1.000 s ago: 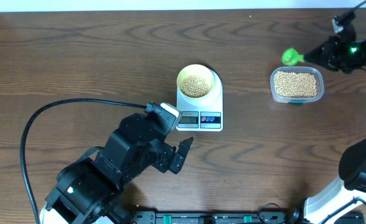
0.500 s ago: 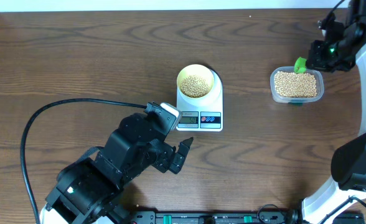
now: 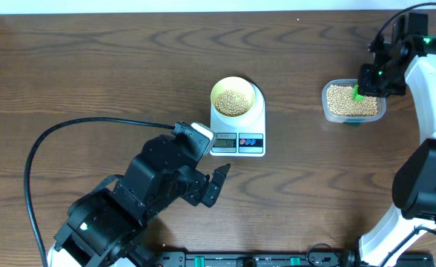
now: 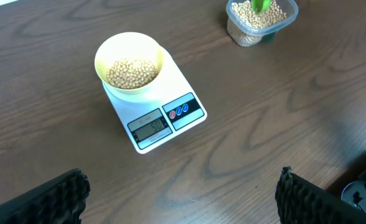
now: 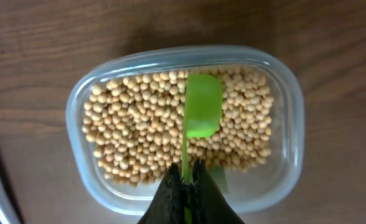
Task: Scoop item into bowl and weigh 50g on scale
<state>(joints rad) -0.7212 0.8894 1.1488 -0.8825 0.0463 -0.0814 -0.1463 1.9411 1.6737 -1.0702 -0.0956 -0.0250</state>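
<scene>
I need to lower the scoop [image 3: 357,93] with my right gripper onto the beans below in the tub and release its handle, because the scale shows the asked weight.
The pale yellow-green bowl [image 3: 232,97] [image 4: 129,64] holds beige beans [image 4: 131,72] and stands on the white scale [image 3: 239,140] [image 4: 164,121] at the table's middle. My right gripper [image 3: 371,80] [image 5: 187,179] is shut on the thin handle of a green scoop [image 3: 357,93] [image 5: 202,113]. The scoop's head hangs over the beans [image 5: 139,130] in the clear plastic tub [image 3: 353,101] [image 5: 86,162]. My left gripper [image 3: 216,183] [image 4: 183,199] is open and empty, high over bare table in front of the scale.
The tub also shows at the top of the left wrist view [image 4: 261,22]. A black cable [image 3: 55,137] loops over the table's left half. The right arm's white base [image 3: 418,215] stands at the right edge.
My right gripper has swung down and left from the far right corner. It has brought the green scoop over the tub of beans. The left arm has not moved.
</scene>
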